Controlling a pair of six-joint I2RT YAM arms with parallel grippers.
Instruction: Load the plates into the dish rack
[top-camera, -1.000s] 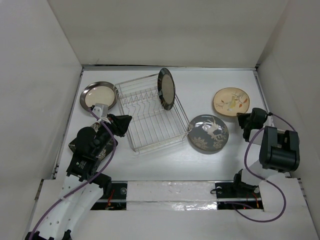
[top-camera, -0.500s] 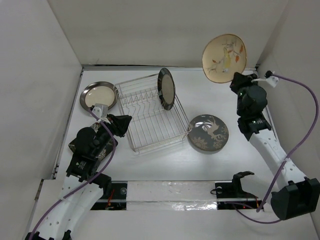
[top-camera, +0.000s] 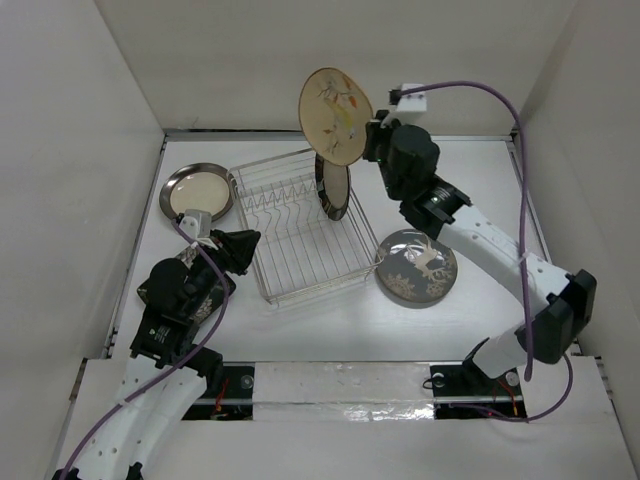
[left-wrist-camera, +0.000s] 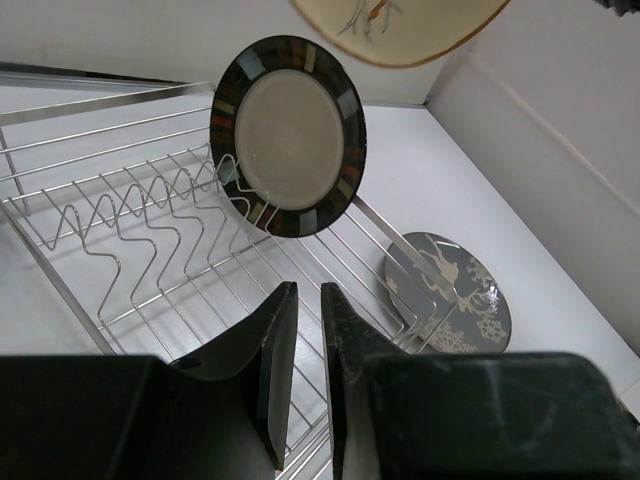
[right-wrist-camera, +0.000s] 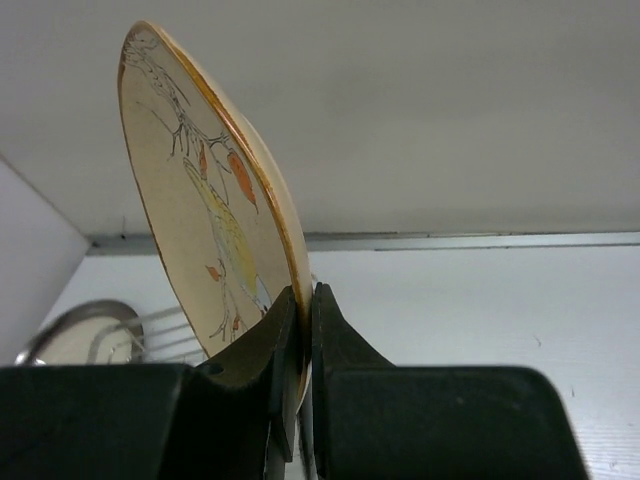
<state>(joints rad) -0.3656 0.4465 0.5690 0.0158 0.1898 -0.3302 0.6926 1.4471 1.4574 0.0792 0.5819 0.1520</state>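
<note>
I will swing my right gripper to its left in the top view, over the rack's empty wires beside the dark-rimmed plate (top-camera: 335, 192) below, then lower and let go.
My right gripper (top-camera: 368, 140) is shut on the rim of the tan bird-print plate (top-camera: 335, 115) and holds it on edge in the air above the far end of the dish rack (top-camera: 300, 245). In the right wrist view the fingers (right-wrist-camera: 285, 320) pinch the plate (right-wrist-camera: 200, 210). The black-rimmed gold plate (top-camera: 335, 192) stands upright in the rack's prongs, also in the left wrist view (left-wrist-camera: 288, 135). My left gripper (top-camera: 245, 248) is at the rack's near-left side, jaws almost together and empty (left-wrist-camera: 308, 290). The dark grey floral plate (top-camera: 415, 268) lies flat right of the rack.
The silver-rimmed cream plate (top-camera: 195, 190) lies flat at the far left, left of the rack. A dark patterned plate (top-camera: 148, 283) lies mostly hidden under my left arm. White walls enclose the table on three sides.
My right arm has lifted the tan plate from the table's far right and swung it left, to above the rack's far end. The left arm has barely moved.
</note>
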